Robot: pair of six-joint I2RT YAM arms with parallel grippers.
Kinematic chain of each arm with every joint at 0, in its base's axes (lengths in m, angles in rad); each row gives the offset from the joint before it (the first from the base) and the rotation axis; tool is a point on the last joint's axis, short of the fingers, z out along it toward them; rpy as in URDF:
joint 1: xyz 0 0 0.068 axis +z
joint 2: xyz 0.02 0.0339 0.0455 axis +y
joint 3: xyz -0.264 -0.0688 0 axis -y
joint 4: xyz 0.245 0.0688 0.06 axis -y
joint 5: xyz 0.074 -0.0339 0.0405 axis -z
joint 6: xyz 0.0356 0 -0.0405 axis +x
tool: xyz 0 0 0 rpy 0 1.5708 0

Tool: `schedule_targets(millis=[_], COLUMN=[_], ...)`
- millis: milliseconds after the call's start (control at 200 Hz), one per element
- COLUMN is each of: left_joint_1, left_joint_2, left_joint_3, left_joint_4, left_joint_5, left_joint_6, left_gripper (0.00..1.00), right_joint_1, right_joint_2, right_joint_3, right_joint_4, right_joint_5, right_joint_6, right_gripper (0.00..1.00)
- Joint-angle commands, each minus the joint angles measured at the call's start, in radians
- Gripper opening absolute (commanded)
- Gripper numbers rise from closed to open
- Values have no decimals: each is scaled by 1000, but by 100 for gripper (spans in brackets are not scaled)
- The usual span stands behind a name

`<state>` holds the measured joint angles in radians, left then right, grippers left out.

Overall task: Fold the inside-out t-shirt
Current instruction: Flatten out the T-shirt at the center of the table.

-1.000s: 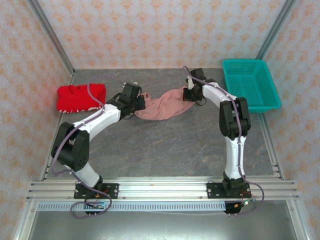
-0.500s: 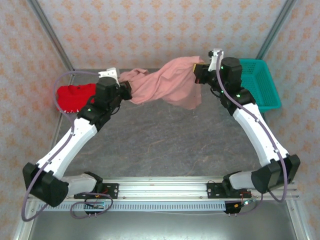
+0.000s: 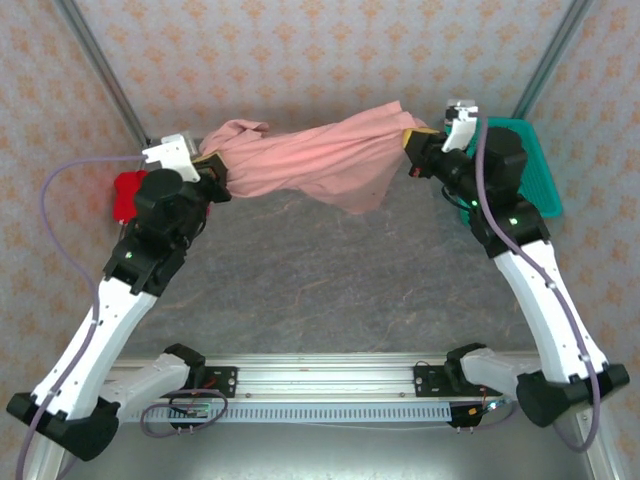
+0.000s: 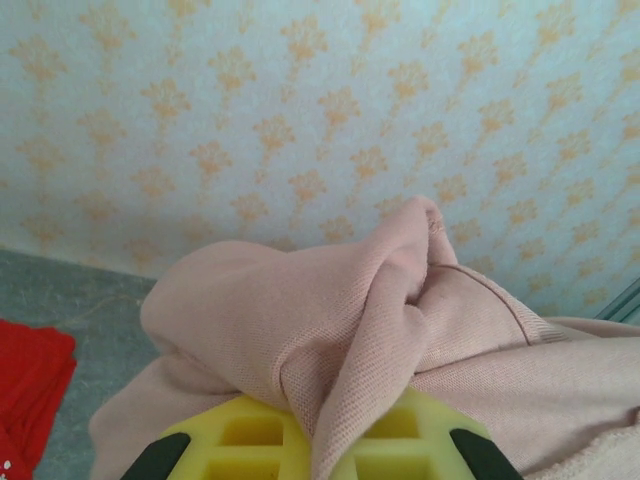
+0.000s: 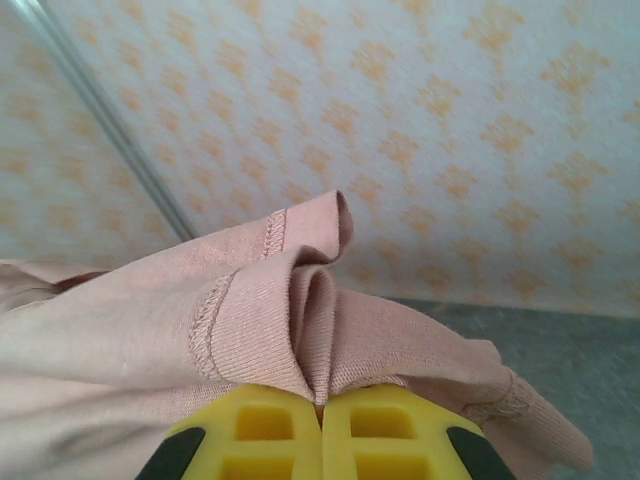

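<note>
My left gripper needs to move the t-shirt's pinched end down to the bare tabletop [image 3: 252, 208] beside the red garment next and release it, because the cloth is hanging in midair.
The inside-out t-shirt [image 3: 320, 155], dusty salmon-pink, hangs stretched in the air between both raised arms, sagging lowest right of centre. My left gripper [image 3: 208, 162] is shut on its left end; in the left wrist view a fold of the t-shirt [image 4: 330, 330] is pinched between the yellow pads [image 4: 240, 440] of the gripper [image 4: 322, 452]. My right gripper [image 3: 412, 140] is shut on the right end. In the right wrist view the gripper [image 5: 322, 412] pinches a stitched hem of the t-shirt [image 5: 250, 310] in its yellow pads [image 5: 385, 435].
A bright red garment [image 3: 128, 192] lies at the table's back left, partly behind the left arm; it also appears at the left wrist view's lower left [image 4: 30, 380]. A teal basket [image 3: 535, 170] stands at the back right. Patterned walls close the back and sides.
Both arms have risen and spread apart, lifting the t-shirt off the table and stretching it wider. The grips have not changed.
</note>
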<state>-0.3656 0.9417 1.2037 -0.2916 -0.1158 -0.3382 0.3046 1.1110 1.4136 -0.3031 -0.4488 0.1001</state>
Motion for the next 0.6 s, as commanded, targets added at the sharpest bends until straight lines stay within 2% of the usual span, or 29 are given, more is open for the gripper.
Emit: schedule_targets(millis=[0,105,205,265,340,430,515,550,596], left_joint_1=[10,8,8,9,11,42,126,158,176], left_joint_2=[-57,-73,-52,-17,64,225,436,521,629], left_joint_3=[52,56,23,-5,-46,-66,4,60,145], left_joint_4=[-14,-22,-47,-79,-106,-93,-93,-116,-165], left_joint_5=[-25,39,61,22,-76,-171,-152,-126,-106], left_joint_6=[16,-17,-53,-60,-59,-49,-62,-69,-62], left_gripper=[0,2,6,8,9,11,18,24,33], right_joint_1=[-4,-4,-4,-5,-4,24,52,51,49], right_joint_2=[-70,-97,-104,-91,-43,104,321,416,524], right_joint_3=[39,40,25,10,-35,-91,-31,40,143], right_joint_4=[33,39,13,-13,6,74,57,-4,-113], right_joint_5=[-87,-171,-166,-129,-86,-21,43,76,169], right_joint_6=[43,72,77,77,133,246,287,271,198], right_gripper=[0,0,0,0,0,0,0,3,15])
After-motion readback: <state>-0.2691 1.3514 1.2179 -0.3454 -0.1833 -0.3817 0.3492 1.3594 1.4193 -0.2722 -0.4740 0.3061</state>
